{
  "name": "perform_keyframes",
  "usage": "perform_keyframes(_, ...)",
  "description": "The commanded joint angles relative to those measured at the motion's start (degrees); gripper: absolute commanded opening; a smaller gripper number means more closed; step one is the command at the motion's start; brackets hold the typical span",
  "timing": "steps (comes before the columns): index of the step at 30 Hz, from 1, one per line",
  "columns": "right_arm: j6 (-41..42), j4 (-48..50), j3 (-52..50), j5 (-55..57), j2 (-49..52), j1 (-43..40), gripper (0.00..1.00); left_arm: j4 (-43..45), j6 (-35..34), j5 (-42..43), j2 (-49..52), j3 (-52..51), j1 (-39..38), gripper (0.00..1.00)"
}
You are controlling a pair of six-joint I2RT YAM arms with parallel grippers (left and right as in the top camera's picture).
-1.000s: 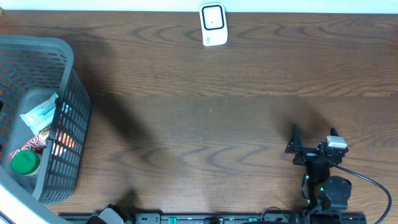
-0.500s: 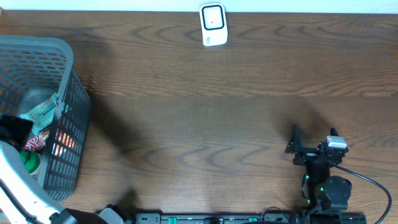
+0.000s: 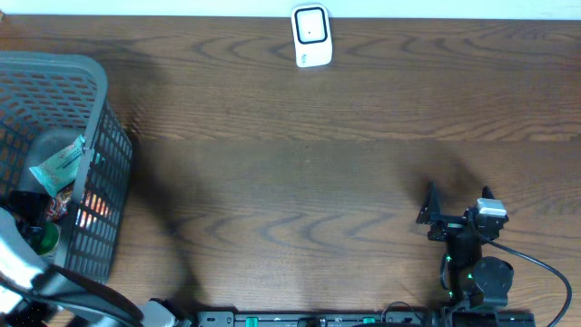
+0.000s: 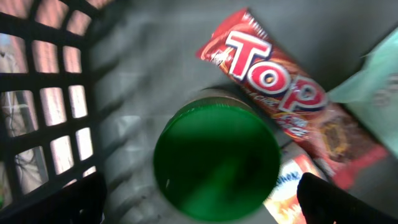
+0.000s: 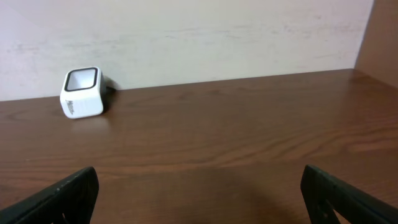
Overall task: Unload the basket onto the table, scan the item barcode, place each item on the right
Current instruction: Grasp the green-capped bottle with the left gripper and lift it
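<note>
Next, my left gripper goes down past the jar's green lid (image 3: pixel 48 238) (image 4: pixel 216 163) and closes around the jar, since the lid is below it, between its open fingers.
Several items lie in the grey basket (image 3: pixel 98 91): a jar with a green lid (image 4: pixel 216 163), a red "Top" wrapper (image 4: pixel 280 93), a mint-green packet (image 4: pixel 373 74) and an orange-and-white packet (image 4: pixel 292 186). No barcode shows on any of them. My left gripper (image 4: pixel 202 208) hangs open inside the basket, straddling the green lid without touching it. From overhead the left gripper (image 3: pixel 27 213) covers part of the items. The white scanner (image 3: pixel 310 36) stands at the table's far edge. My right gripper (image 3: pixel 457 204) rests open and empty at the near right.
The basket's lattice wall (image 4: pixel 43 93) rises close on the left of my left gripper. In the right wrist view the scanner (image 5: pixel 82 93) stands far off to the left, against the pale wall, with brown table between it and the right gripper (image 5: pixel 202 193).
My left arm has come up from the lower left and its gripper has moved into the basket over the items. The right arm has not moved.
</note>
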Motion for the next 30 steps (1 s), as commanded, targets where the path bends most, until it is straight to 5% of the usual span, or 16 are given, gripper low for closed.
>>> perform_keyframes(1, 0.50, -0.20, -0.04, -0.11, -0.31, 0.13, 0.99, 0.92, 0.22, 2.67, 3.52, -0.09, 0.22, 0.98)
perform_keyframes(22, 0.50, -0.20, -0.04, -0.11, -0.31, 0.13, 0.99, 3.50, 0.33, 0.70, 14.38, 0.02, 0.35, 0.99)
perform_keyframes(27, 0.50, -0.20, -0.04, -0.11, -0.31, 0.13, 0.99, 2.80, 0.33, 0.72, 13.75, 0.96, 0.35, 0.67)
perform_keyframes(30, 0.50, -0.20, -0.04, -0.11, -0.31, 0.13, 0.99, 1.44, 0.33, 0.72, 12.74, 2.32, 0.35, 0.62)
